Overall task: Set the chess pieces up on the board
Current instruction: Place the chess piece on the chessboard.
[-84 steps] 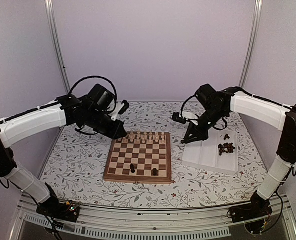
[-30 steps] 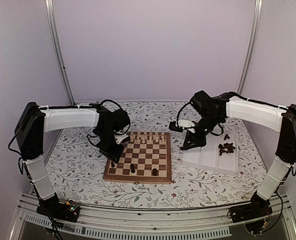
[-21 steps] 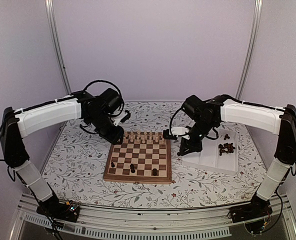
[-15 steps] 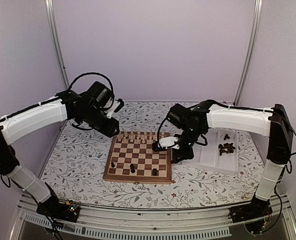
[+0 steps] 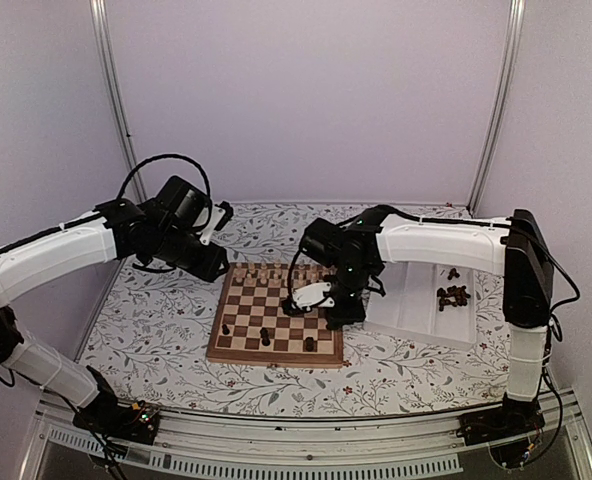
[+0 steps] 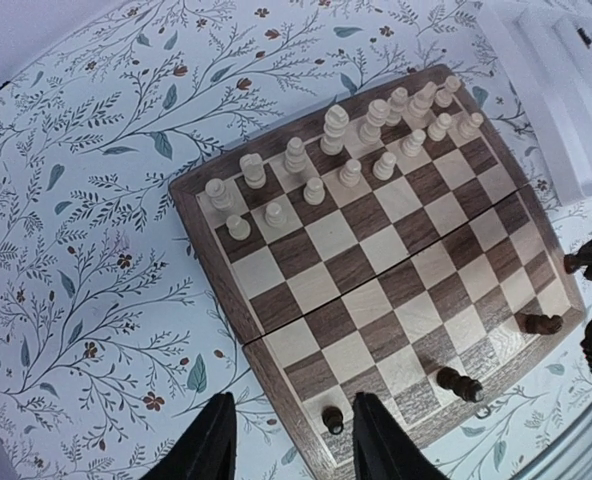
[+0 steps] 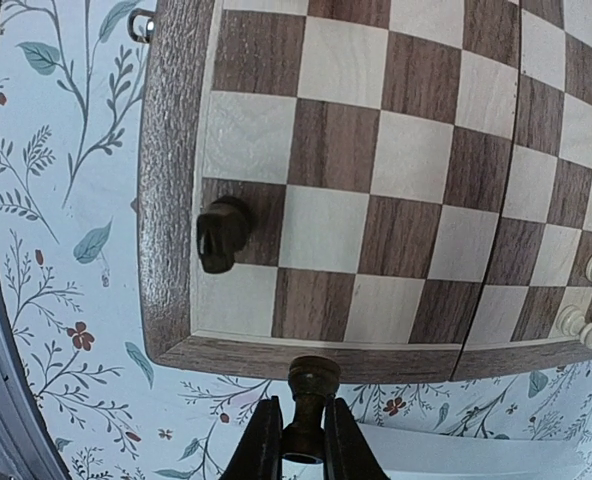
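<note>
My right gripper holds my piece and will go back and down to release it on the pale corner square (image 5: 325, 347) (image 7: 233, 302) beside the standing dark piece, as that square is empty.
The board (image 5: 272, 357) lies mid-table with cream chessmen (image 5: 286, 272) along its far rows. Three dark pieces stand on its near rows: a pawn (image 6: 332, 420), another piece (image 6: 460, 385) and one by the right corner (image 6: 543, 324), which shows in the right wrist view (image 7: 222, 234). My left gripper (image 6: 294, 450) is open and empty, held above the board's near-left edge (image 5: 219, 268). My right gripper (image 7: 298, 442) is shut on a dark piece (image 7: 311, 390) held just over the board's right border (image 5: 338, 318).
A white ridged tray (image 5: 416, 312) lies right of the board with several dark pieces (image 5: 453, 295) at its far right. The flowered cloth (image 5: 156, 330) covers the table. Metal frame posts (image 5: 113, 100) stand at the back corners.
My left gripper set a dark pawn on the board's near-left square, then lifted back to the far left. My right gripper moved left from the tray to the board's right edge with a piece.
</note>
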Robot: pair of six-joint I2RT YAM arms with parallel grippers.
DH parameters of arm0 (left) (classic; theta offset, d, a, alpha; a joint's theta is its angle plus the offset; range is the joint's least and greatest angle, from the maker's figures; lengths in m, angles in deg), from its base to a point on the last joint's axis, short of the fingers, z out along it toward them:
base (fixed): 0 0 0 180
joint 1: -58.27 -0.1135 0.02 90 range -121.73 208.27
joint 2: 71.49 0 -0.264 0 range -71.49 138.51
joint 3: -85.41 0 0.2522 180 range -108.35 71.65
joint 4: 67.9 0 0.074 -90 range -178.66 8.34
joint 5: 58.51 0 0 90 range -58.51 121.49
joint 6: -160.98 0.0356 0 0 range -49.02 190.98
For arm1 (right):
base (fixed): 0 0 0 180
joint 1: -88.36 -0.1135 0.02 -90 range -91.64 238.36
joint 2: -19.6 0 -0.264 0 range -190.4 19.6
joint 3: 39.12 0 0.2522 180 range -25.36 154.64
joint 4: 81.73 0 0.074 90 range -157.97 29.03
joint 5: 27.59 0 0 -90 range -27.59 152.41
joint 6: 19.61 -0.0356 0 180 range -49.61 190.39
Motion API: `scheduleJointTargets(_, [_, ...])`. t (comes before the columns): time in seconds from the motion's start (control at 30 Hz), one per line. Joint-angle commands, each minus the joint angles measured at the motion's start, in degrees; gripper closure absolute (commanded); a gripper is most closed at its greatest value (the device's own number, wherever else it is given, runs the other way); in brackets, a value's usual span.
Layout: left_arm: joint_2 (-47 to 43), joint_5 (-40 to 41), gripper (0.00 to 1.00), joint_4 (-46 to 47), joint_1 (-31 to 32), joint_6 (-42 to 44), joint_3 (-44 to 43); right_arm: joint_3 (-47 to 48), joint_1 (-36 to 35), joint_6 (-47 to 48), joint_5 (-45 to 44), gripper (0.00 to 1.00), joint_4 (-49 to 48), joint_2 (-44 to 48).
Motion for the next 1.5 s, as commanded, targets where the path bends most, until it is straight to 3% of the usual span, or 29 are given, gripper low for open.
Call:
scheduleJointTargets(0.0, [-1.1, 0.2, 0.58, 2.6, -0.8, -0.5, 1.2, 2.9, -1.4, 0.6, -0.8, 0.91, 2.4, -2.7])
scheduleJointTargets(1.1, [-1.0, -1.3, 0.57, 4.4, -0.9, -0.7, 4.9, 4.1, -4.5, 0.1, 1.7, 0.83, 4.1, -6.8])
scheduleJointTargets(1.2, [-1.1, -1.3, 0.57, 4.5, -0.9, -0.7, 5.1, 4.2, -4.5, -0.1, 1.5, 0.78, 3.8, -6.7])
scheduleJointTargets(1.27, [-1.1, -1.2, 0.57, 4.5, -0.9, -0.7, 5.3, 4.1, -4.5, -0.2, 1.4, 0.65, 3.2, -6.3])
scheduleJointTargets(1.47, [-1.2, -1.3, 0.57, 4.6, -0.9, -0.6, 5.7, 5.1, -4.6, 0.0, 2.8, 0.57, 3.1, -4.0])
